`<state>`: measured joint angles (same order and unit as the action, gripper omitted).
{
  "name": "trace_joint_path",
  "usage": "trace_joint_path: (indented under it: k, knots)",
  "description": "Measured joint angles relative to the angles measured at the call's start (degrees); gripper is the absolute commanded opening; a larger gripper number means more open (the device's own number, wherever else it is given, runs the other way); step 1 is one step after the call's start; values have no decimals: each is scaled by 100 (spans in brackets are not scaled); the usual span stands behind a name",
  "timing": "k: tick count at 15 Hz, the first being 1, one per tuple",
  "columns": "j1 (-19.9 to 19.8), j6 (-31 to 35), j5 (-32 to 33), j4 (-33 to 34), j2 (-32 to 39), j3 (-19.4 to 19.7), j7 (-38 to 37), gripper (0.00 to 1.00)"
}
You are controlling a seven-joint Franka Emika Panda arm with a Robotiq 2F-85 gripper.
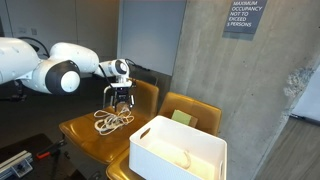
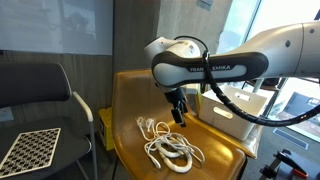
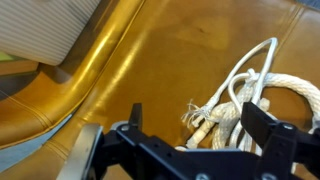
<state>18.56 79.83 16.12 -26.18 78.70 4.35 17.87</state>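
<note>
The robot should next bring its open gripper down toward the right in the wrist view to straddle the rope's thin parts, because they are below the gripper and that way.
A tangled bundle of white rope (image 2: 170, 147) lies on the seat of a mustard-yellow chair (image 2: 135, 165); it shows too in an exterior view (image 1: 112, 121) and in the wrist view (image 3: 245, 95). My gripper (image 2: 178, 115) hangs just above the rope's far end, its jaws wide apart with nothing between them. In the wrist view the gripper (image 3: 195, 125) frames the rope's frayed end, with the black fingers (image 3: 262, 128) on either side, clear of it. From the side the gripper (image 1: 120, 100) points down over the coils.
A white bin (image 1: 178, 152) sits on the neighbouring yellow chair (image 1: 195, 108). A concrete pillar (image 1: 215, 60) rises behind. A black chair (image 2: 35, 100) holding a checkered board (image 2: 28, 150) stands beside the yellow one. The chair's curved back (image 3: 95, 60) is close to the gripper.
</note>
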Motion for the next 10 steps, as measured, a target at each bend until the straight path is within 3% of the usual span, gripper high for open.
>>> trace_joint_path:
  k: [5,8,10]
  knots:
    - [46,223,-223,3,397,-138,-23,100]
    - [150,224,-248,5,463,-186,-28,67]
    - [192,224,-256,5,477,-198,-28,51]
